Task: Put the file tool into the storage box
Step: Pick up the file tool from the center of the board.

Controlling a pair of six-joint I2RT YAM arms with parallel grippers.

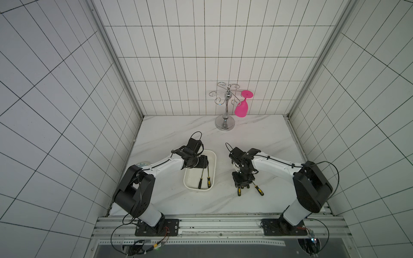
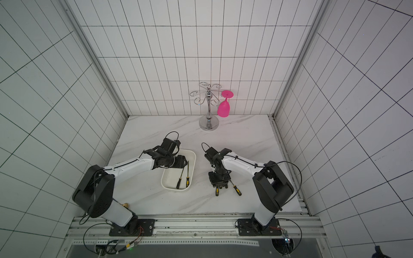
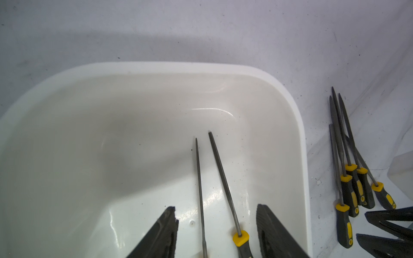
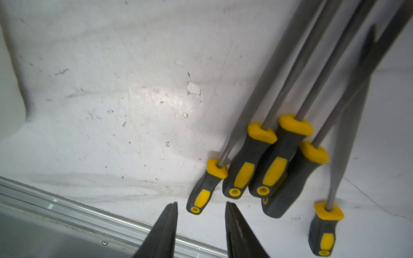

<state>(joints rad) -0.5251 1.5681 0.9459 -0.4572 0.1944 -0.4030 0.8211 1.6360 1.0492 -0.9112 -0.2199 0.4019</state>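
The file handle nearest the box is below, and its side toward the box is clear. I will next ease my right gripper down and slightly back around that handle.
The white storage box (image 1: 212,156) (image 2: 192,156) (image 3: 299,134) sits left of centre on the marble table. Two file tools with yellow-and-black handles lie lengthwise on its floor (image 1: 200,178) (image 1: 208,178) (image 3: 223,178). My left gripper (image 1: 202,164) (image 3: 216,207) hovers over the box, open, its jaws wide apart and touching neither file. Several more files (image 1: 259,189) (image 4: 243,169) (image 3: 348,178) lie bunched on the table to the right of the box. My right gripper (image 1: 242,186) (image 4: 201,203) hangs open just above their handle ends, gripping nothing.
A chrome glass rack (image 1: 225,107) with a pink glass (image 1: 242,107) hanging from it stands at the back. A small teal-patterned dish (image 1: 142,163) peeks out behind my left arm. An aluminium rail (image 1: 212,221) runs along the table's front edge.
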